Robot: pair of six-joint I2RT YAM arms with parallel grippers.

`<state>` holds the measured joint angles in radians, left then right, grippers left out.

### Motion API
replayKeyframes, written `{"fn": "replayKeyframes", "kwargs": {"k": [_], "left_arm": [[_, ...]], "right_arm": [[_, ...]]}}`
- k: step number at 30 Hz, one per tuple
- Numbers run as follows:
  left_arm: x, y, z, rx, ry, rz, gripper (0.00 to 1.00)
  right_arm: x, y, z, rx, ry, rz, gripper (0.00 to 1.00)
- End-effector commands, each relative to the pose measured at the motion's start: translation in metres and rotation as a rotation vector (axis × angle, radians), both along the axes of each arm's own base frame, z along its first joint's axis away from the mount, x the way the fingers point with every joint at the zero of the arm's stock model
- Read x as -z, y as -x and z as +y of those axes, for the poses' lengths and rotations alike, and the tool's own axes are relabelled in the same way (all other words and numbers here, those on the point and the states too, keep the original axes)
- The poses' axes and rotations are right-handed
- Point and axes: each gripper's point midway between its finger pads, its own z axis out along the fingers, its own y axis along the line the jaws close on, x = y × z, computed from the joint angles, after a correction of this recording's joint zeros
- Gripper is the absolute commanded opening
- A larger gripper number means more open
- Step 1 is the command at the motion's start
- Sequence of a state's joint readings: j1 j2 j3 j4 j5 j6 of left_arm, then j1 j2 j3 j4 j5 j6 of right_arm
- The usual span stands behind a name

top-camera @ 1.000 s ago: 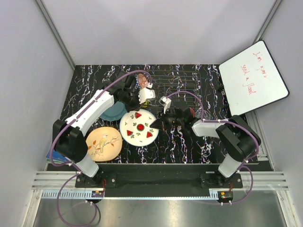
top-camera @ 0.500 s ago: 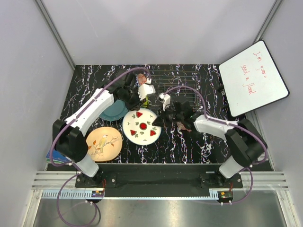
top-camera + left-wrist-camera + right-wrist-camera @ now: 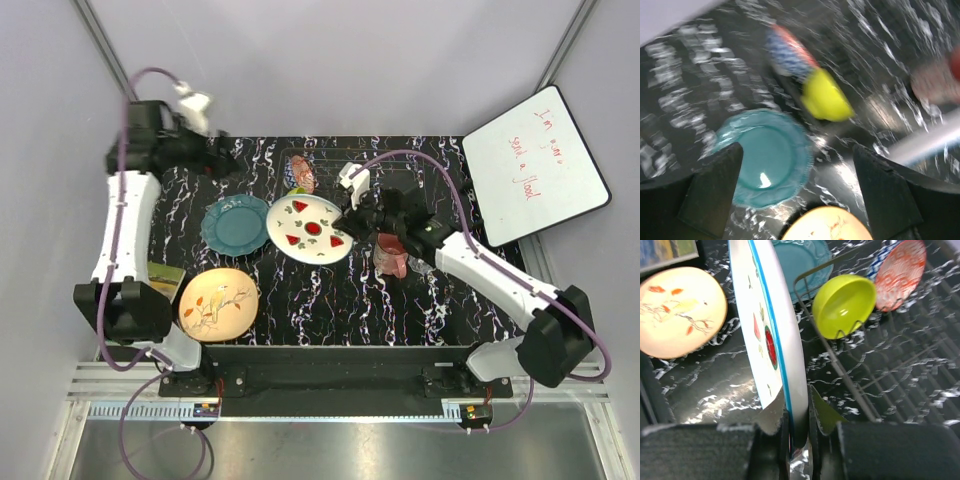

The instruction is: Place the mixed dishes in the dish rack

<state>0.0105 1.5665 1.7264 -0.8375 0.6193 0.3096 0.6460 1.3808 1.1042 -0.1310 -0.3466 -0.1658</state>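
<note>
My right gripper should next move the plate outward, tilt it upright, lower and release it, as bare wires beside the red patterned bowl are outward of and below the gripper.
My right gripper (image 3: 799, 435) is shut on the rim of the white plate with red slices (image 3: 770, 325), holding it tilted, face up, at the dish rack (image 3: 840, 370)'s front left. From above, that plate (image 3: 310, 228) hangs in front of the rack (image 3: 380, 165). The lime-yellow bowl (image 3: 844, 305) and red patterned bowl (image 3: 900, 272) lean inside the rack's left end. My left gripper (image 3: 225, 162) is open and empty, high over the far left; below it lie the teal plate (image 3: 762, 160) and peach floral plate (image 3: 827, 225). The pink mug (image 3: 392, 255) sits under my right arm.
A white board with red writing (image 3: 535, 165) leans at the back right. A book (image 3: 165, 278) lies at the table's left edge beside the peach floral plate (image 3: 218, 303). The teal plate (image 3: 236, 223) lies left of the held plate. Grey walls close in three sides.
My left gripper opened and its arm swung from the rack's left end to the far left corner. My right gripper carried the white plate up and back toward the rack.
</note>
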Motion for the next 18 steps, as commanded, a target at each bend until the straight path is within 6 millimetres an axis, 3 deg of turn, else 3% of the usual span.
{"fn": "replayKeyframes", "kwargs": {"k": [1,2,3,5,6,8,9,11,12,14,18], "left_arm": [[-0.047,-0.004,0.050,-0.130,0.206,-0.034,0.98],[-0.047,0.001,0.060,-0.142,0.212,-0.034,0.98],[-0.033,0.005,0.063,-0.153,0.210,-0.004,0.98],[-0.018,0.011,0.068,-0.161,0.181,0.015,0.98],[-0.006,0.019,0.067,-0.159,0.178,0.041,0.98],[0.008,0.026,0.065,-0.152,0.171,0.067,0.98],[0.021,0.032,0.064,-0.149,0.171,0.095,0.98],[0.035,0.036,0.065,-0.154,0.154,0.120,0.97],[0.048,0.040,0.065,-0.155,0.151,0.148,0.97],[0.059,0.042,0.066,-0.151,0.141,0.169,0.97],[0.074,0.044,0.067,-0.145,0.139,0.200,0.96]], "right_arm": [[-0.110,-0.021,-0.014,0.044,0.002,-0.381,0.00],[-0.131,-0.035,-0.024,0.129,0.019,-0.445,0.00],[-0.135,-0.046,-0.027,0.165,0.041,-0.477,0.00],[-0.162,-0.066,-0.036,0.238,0.087,-0.628,0.00],[-0.158,-0.079,-0.037,0.270,0.129,-0.652,0.00],[-0.189,-0.100,-0.043,0.337,0.183,-0.806,0.00],[-0.181,-0.117,-0.038,0.336,0.266,-0.849,0.00],[-0.192,-0.135,-0.038,0.371,0.333,-0.921,0.00],[-0.180,-0.152,-0.031,0.351,0.421,-0.967,0.00],[-0.183,-0.170,-0.030,0.371,0.471,-1.017,0.00],[-0.167,-0.202,-0.030,0.351,0.505,-1.030,0.00]]}}
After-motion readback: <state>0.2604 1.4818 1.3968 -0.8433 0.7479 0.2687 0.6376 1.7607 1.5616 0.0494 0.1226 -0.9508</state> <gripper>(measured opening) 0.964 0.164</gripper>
